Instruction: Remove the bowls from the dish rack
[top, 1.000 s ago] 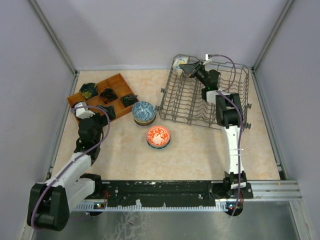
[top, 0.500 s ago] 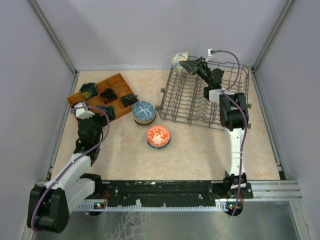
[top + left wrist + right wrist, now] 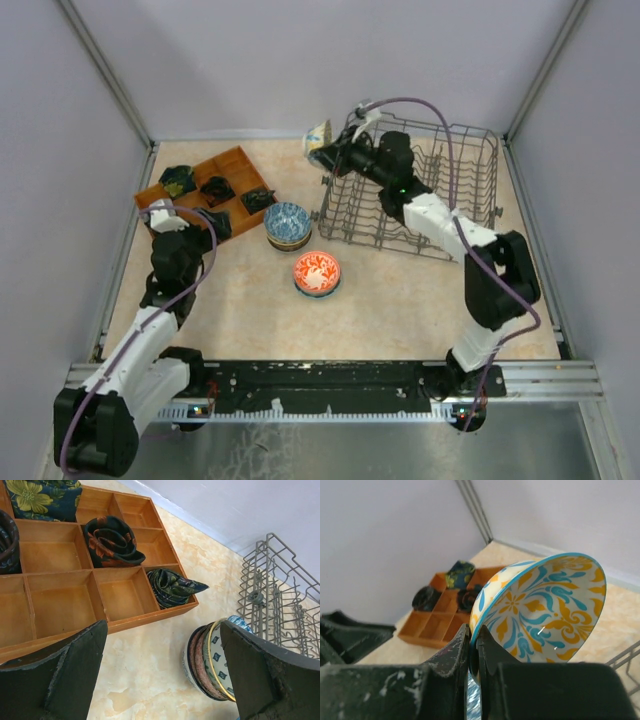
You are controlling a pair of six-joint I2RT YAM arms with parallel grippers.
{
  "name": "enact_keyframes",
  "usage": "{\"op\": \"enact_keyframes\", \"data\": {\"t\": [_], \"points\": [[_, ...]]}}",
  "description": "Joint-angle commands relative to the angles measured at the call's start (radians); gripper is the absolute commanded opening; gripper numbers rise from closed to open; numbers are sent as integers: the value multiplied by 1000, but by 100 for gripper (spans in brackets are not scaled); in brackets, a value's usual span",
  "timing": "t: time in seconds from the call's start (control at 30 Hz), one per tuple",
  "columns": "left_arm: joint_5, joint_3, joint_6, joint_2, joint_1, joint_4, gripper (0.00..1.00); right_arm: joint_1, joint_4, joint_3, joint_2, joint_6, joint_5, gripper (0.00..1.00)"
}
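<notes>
Next, my right gripper moves back and down to release the cream bowl into the orange-red bowl [image 3: 316,272], open and empty below the gripper toward my base.
My right gripper [image 3: 337,152] is shut on the rim of a cream bowl with orange-blue swirls [image 3: 318,136], held on edge in the air just past the far left corner of the grey wire dish rack [image 3: 440,215]. The right wrist view shows the jaws [image 3: 474,632] pinching that bowl's rim [image 3: 545,605]. A stack of bowls with a blue-white one on top [image 3: 287,224] and an orange-red bowl [image 3: 316,272] sit on the table left of the rack. My left gripper [image 3: 168,216] is open and empty by the wooden tray, with the stack [image 3: 212,657] between its fingers in view.
A brown wooden compartment tray [image 3: 232,164] holding dark rolled cloths stands at the back left; it also shows in the left wrist view [image 3: 75,587]. The rack [image 3: 280,605] lies right of the stack. Grey walls close in the table.
My right arm has lifted the swirl bowl out of the rack's far corner and swung it left, beyond the rack's edge. The left arm has hardly moved.
</notes>
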Motion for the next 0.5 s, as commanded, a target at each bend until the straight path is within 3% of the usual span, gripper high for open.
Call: {"op": "enact_keyframes", "data": {"t": [0.0,0.23,0.47], "points": [[36,65,17,-40,6,-112,99,174,-351,-42,-229,-367,302,0],[54,114,24,-75,6,-219,99,450,-635,-101,-381,-453,645,0],[50,156,20,-72,6,-299,99,643,-982,-1,-314,-414,841,0]]}}
